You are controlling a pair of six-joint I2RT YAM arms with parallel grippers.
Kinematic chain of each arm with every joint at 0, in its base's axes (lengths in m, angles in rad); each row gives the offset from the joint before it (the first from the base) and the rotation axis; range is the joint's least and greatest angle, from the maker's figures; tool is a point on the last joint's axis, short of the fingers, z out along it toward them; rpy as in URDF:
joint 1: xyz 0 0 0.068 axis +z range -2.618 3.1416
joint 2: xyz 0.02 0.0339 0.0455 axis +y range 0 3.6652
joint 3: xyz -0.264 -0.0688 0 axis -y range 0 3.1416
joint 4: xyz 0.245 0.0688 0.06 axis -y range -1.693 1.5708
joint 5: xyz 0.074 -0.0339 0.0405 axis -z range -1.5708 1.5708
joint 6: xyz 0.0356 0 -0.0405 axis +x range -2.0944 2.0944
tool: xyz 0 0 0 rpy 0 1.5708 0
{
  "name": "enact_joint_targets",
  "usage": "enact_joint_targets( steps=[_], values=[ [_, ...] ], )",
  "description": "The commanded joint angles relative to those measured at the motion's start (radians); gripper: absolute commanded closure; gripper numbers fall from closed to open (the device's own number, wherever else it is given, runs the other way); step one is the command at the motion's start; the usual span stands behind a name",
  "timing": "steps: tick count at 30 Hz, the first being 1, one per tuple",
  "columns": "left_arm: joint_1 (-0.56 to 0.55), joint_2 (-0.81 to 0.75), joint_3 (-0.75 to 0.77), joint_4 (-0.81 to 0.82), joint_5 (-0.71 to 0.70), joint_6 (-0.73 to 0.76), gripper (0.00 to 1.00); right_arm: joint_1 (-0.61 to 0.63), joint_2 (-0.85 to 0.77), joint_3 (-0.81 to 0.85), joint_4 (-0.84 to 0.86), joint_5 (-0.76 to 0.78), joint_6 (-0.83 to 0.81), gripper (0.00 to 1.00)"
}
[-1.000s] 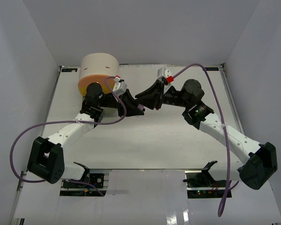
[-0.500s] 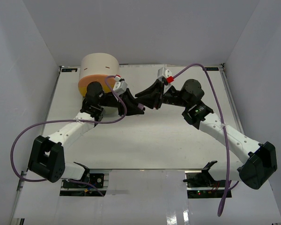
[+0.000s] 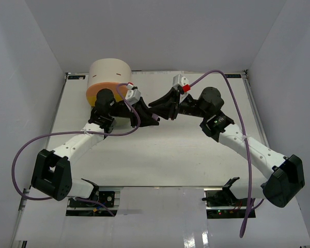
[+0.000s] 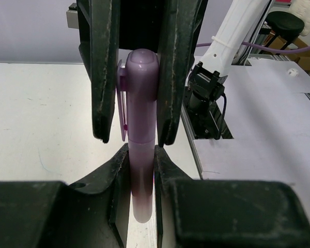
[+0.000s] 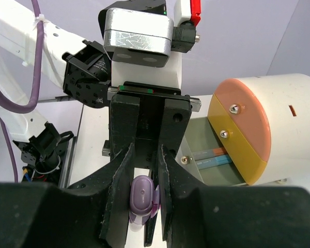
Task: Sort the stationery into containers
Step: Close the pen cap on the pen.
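Observation:
I should swing my left gripper to the left in the top view and tilt it down over the cabinet's open bottom drawer (image 3: 123,123). I should let go of the purple marker there, since pens are inside.
A purple marker (image 4: 142,103) with a clip is held in the air between my two grippers, just right of the beige half-cylinder cabinet (image 3: 109,72). My left gripper (image 4: 141,149) is shut on its barrel. My right gripper (image 5: 144,150) faces it and is shut on the capped end (image 5: 143,196). In the top view both grippers meet at mid-table, left (image 3: 147,114) and right (image 3: 161,106), with the marker's tip (image 3: 155,120) showing. The grey-green bottom drawer (image 5: 206,150) is pulled open with pens (image 5: 214,155) inside. The orange (image 5: 243,116) and yellow (image 5: 235,152) drawers are shut.
The cabinet stands at the table's far left corner, close behind my left wrist. Purple cables (image 3: 232,93) loop from both arms. White walls close in the table on the left, right and back.
My right arm has edged slightly left. The marker stays held between the two grippers.

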Motion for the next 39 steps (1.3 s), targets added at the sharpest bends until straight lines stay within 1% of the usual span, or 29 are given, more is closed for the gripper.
enact_joint_targets(
  steps=[1, 3, 6, 12, 15, 18, 21, 22, 23, 25, 28, 29, 30, 31, 33, 34, 36, 37, 39],
  values=[
    [-0.012, -0.069, 0.167, 0.157, -0.163, 0.039, 1.00, 0.047, 0.104, -0.092, -0.352, -0.122, -0.013, 0.92],
    [-0.012, -0.073, 0.184, 0.109, -0.175, 0.080, 1.00, 0.047, 0.104, -0.090, -0.366, -0.119, -0.020, 0.92],
    [-0.012, -0.081, 0.198, 0.083, -0.183, 0.103, 1.00, 0.045, 0.101, -0.095, -0.373, -0.113, -0.028, 0.92],
    [-0.012, -0.070, 0.201, 0.115, -0.180, 0.079, 1.00, 0.047, 0.111, -0.105, -0.381, -0.122, -0.037, 0.92],
    [-0.012, -0.072, 0.195, 0.100, -0.172, 0.091, 1.00, 0.045, 0.108, -0.098, -0.381, -0.121, -0.037, 0.92],
    [-0.012, -0.080, 0.179, 0.032, -0.168, 0.146, 1.00, 0.045, 0.096, -0.075, -0.379, -0.113, -0.039, 0.92],
    [-0.012, -0.103, 0.147, -0.056, -0.174, 0.229, 1.00, 0.045, 0.079, -0.046, -0.376, -0.090, -0.049, 0.89],
    [-0.012, -0.109, 0.129, -0.079, -0.180, 0.279, 1.00, 0.045, 0.075, -0.039, -0.373, -0.086, -0.053, 0.86],
    [-0.012, -0.116, 0.120, -0.125, -0.183, 0.298, 1.00, 0.045, 0.065, -0.027, -0.366, -0.077, -0.059, 0.83],
    [-0.012, -0.136, 0.100, -0.155, -0.184, 0.324, 1.00, 0.045, 0.058, -0.020, -0.358, -0.069, -0.066, 0.76],
    [-0.012, -0.150, 0.073, -0.210, -0.189, 0.364, 1.00, 0.047, 0.042, -0.012, -0.323, -0.052, -0.068, 0.70],
    [-0.012, -0.152, 0.066, -0.242, -0.197, 0.386, 1.00, 0.047, 0.041, -0.010, -0.312, -0.052, -0.066, 0.64],
    [-0.012, -0.153, 0.061, -0.256, -0.203, 0.395, 1.00, 0.047, 0.033, -0.007, -0.295, -0.046, -0.062, 0.61],
    [-0.012, -0.159, 0.055, -0.270, -0.209, 0.403, 1.00, 0.047, 0.030, -0.006, -0.290, -0.044, -0.059, 0.54],
    [-0.012, -0.164, 0.038, -0.305, -0.230, 0.423, 1.00, 0.047, 0.013, 0.005, -0.287, -0.030, -0.059, 0.48],
    [-0.012, -0.167, 0.034, -0.337, -0.235, 0.426, 1.00, 0.047, 0.006, 0.008, -0.284, -0.024, -0.060, 0.42],
    [-0.012, -0.175, 0.018, -0.373, -0.255, 0.446, 1.00, 0.044, -0.033, -0.001, -0.272, 0.003, -0.057, 0.37],
    [-0.012, -0.178, 0.012, -0.411, -0.264, 0.453, 1.00, 0.045, -0.048, -0.006, -0.252, 0.012, -0.053, 0.31],
    [-0.012, -0.195, -0.009, -0.448, -0.310, 0.478, 1.00, 0.042, -0.088, -0.010, -0.244, 0.037, -0.050, 0.25]
  ],
)
